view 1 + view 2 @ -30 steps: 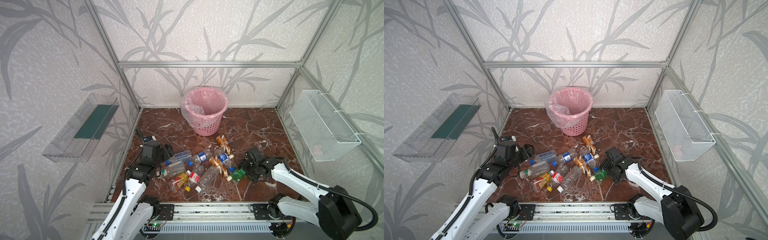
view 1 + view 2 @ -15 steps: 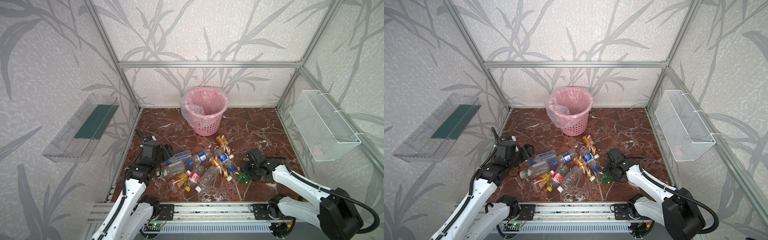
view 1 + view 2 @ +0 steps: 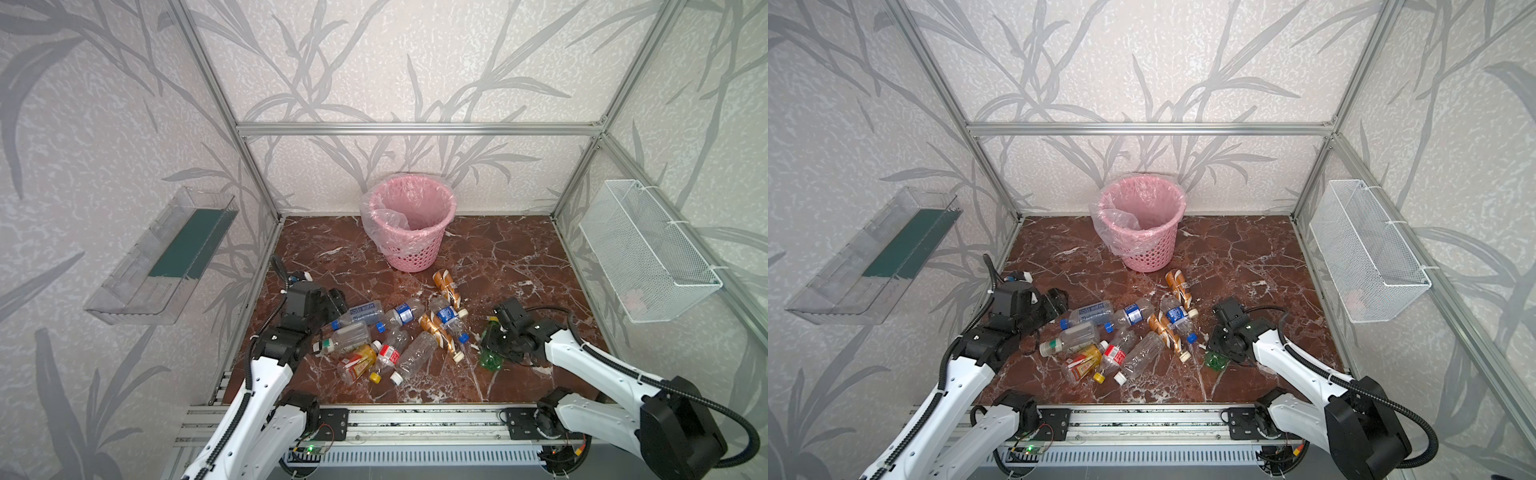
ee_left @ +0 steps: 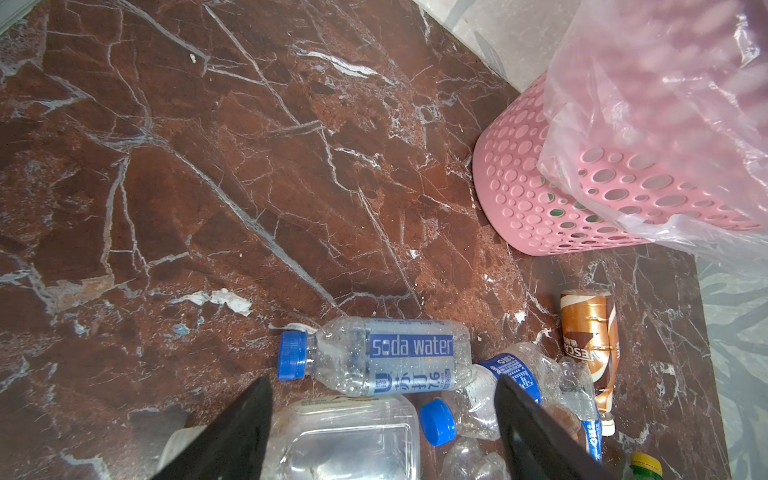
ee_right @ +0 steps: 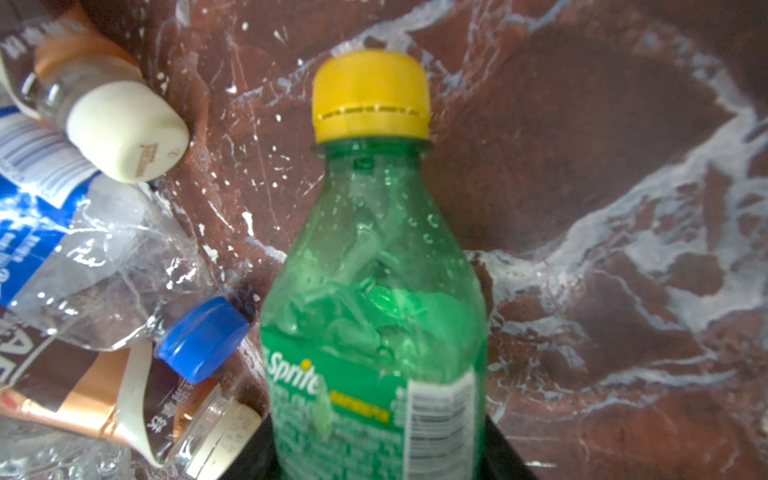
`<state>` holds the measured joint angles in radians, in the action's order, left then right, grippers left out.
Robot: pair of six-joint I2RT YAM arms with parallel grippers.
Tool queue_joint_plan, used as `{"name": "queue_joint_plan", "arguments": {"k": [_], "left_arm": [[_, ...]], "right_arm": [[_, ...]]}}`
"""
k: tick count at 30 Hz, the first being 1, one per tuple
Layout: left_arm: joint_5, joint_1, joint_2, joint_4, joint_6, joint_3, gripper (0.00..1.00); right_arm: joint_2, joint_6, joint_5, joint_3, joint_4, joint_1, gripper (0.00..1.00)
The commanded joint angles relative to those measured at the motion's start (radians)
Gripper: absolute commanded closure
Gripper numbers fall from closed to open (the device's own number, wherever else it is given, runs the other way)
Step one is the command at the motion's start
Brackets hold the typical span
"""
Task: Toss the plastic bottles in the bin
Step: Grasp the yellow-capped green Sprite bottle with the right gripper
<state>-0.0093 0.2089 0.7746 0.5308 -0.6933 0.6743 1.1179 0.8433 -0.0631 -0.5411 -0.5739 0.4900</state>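
My right gripper rises next and swings the green Sprite bottle outward toward the pink bin (image 3: pixel 412 205). It will then release the bottle short of the bin, in mid-swing, because the bottle has to fly up over the bin's high rim.
Several plastic bottles (image 3: pixel 399 332) lie in a heap on the red marble floor, between both arms in both top views. My right gripper (image 5: pixel 376 453) is shut on a green Sprite bottle (image 5: pixel 374 291) with a yellow cap, at the heap's right edge (image 3: pixel 491 357) (image 3: pixel 1217 360). My left gripper (image 4: pixel 382 415) is open and hangs over a clear square bottle (image 4: pixel 345 440), just short of the blue-labelled soda water bottle (image 4: pixel 386 357). The pink bin (image 3: pixel 409 249) (image 3: pixel 1148 253) with its bag liner stands upright at the back middle, beyond the heap. An orange-brown bottle (image 3: pixel 446 284) lies nearest it.
A white wire basket (image 3: pixel 648 257) hangs on the right wall and a clear tray (image 3: pixel 162 257) on the left wall. Aluminium frame posts mark the corners, and a rail (image 3: pixel 415 419) runs along the front edge. Bare marble floor (image 3: pixel 519 249) lies to the right of the bin.
My right gripper has shut on the green bottle and drawn it slightly right, away from the heap. The left arm has not moved.
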Motion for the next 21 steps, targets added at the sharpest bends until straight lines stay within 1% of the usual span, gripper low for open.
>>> {"name": "queue_joint_plan", "arguments": {"k": [1, 4, 7, 10, 12, 16, 21], "left_arm": [[-0.011, 0.003, -0.006, 0.014, -0.013, -0.013, 0.17], [-0.014, 0.004, -0.009, 0.02, -0.012, -0.013, 0.16], [-0.016, 0.004, -0.013, 0.022, -0.013, -0.013, 0.16], [-0.015, 0.003, -0.017, 0.026, -0.012, -0.013, 0.16], [-0.015, 0.003, -0.017, 0.026, -0.012, -0.013, 0.16], [-0.015, 0.004, -0.015, 0.026, -0.012, -0.013, 0.16], [-0.015, 0.003, -0.017, 0.03, -0.009, -0.008, 0.16]], "right_arm": [[0.012, -0.09, -0.034, -0.038, -0.01, -0.002, 0.58], [0.041, -0.149, -0.075, -0.055, -0.001, -0.002, 0.59], [0.055, -0.19, -0.1, -0.06, 0.025, 0.001, 0.62], [0.053, -0.198, -0.085, -0.07, 0.023, 0.006, 0.62], [0.048, -0.236, -0.077, -0.083, 0.019, 0.007, 0.62], [0.035, -0.256, -0.06, -0.113, 0.009, 0.006, 0.62], [0.017, -0.287, -0.035, -0.205, -0.016, 0.006, 0.61]]}}
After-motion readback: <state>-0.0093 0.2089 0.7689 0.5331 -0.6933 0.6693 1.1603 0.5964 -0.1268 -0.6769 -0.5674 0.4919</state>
